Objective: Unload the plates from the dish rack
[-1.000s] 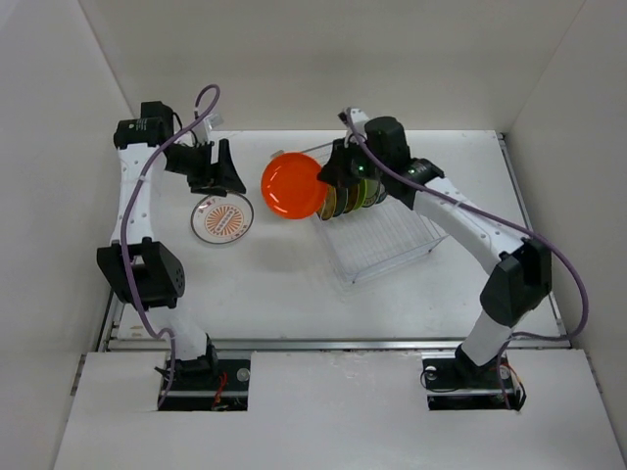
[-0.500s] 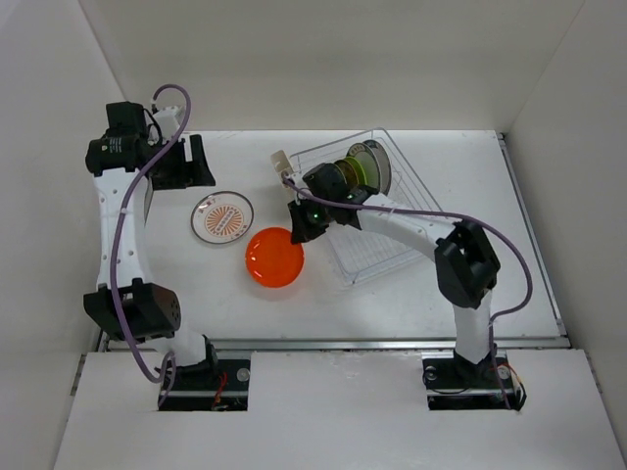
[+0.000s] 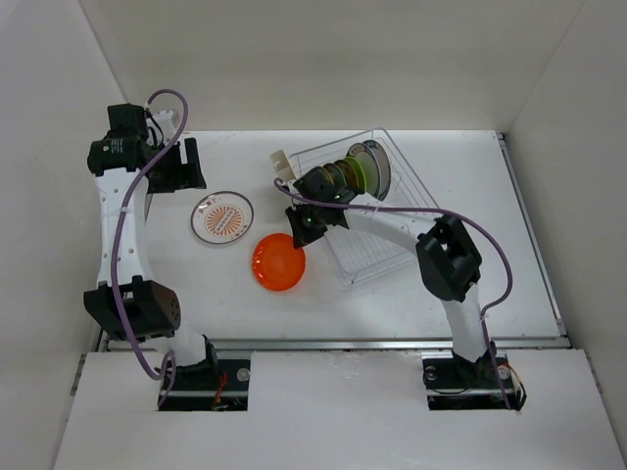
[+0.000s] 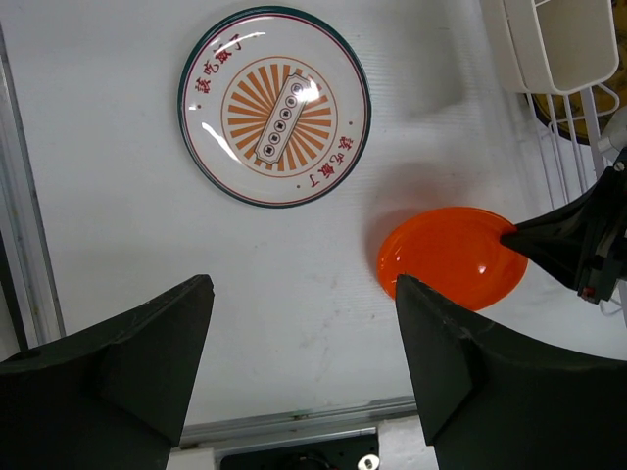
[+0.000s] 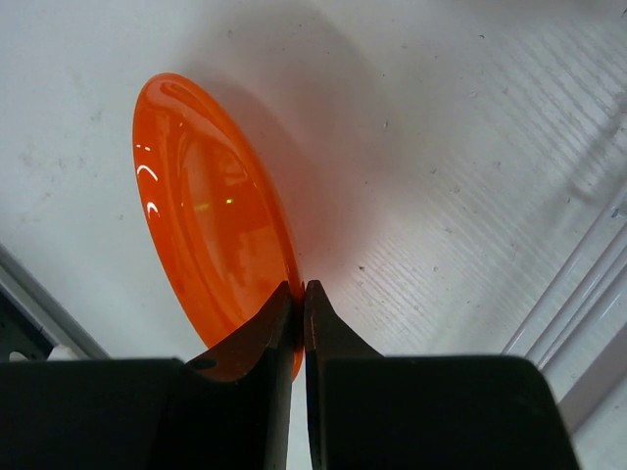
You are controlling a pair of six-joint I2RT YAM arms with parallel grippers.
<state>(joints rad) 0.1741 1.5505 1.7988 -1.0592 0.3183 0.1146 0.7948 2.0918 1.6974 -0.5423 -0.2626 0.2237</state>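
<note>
My right gripper moves the orange-red plate slightly back and down onto empty table next, away from the dish rack.
My right gripper point(image 3: 302, 233) point(image 5: 298, 289) is shut on the rim of the orange-red plate point(image 3: 278, 262) point(image 5: 211, 225) point(image 4: 451, 255), which hangs tilted low over the table, left of the dish rack point(image 3: 392, 243). Several plates point(image 3: 358, 171) stand upright in the rack's far end. A white plate with an orange pattern point(image 3: 222, 216) point(image 4: 274, 106) lies flat on the table. My left gripper point(image 3: 186, 162) point(image 4: 302, 294) hovers open and empty at the far left, above and behind that plate.
The rack's white cutlery cup point(image 3: 281, 164) point(image 4: 568, 44) sits at its left corner. White walls enclose the table on three sides. A metal rail point(image 3: 333, 343) runs along the near edge.
The right gripper has carried the orange-red plate from beside the rack's far end down to the table left of the rack. The left arm has drawn back to the far left.
</note>
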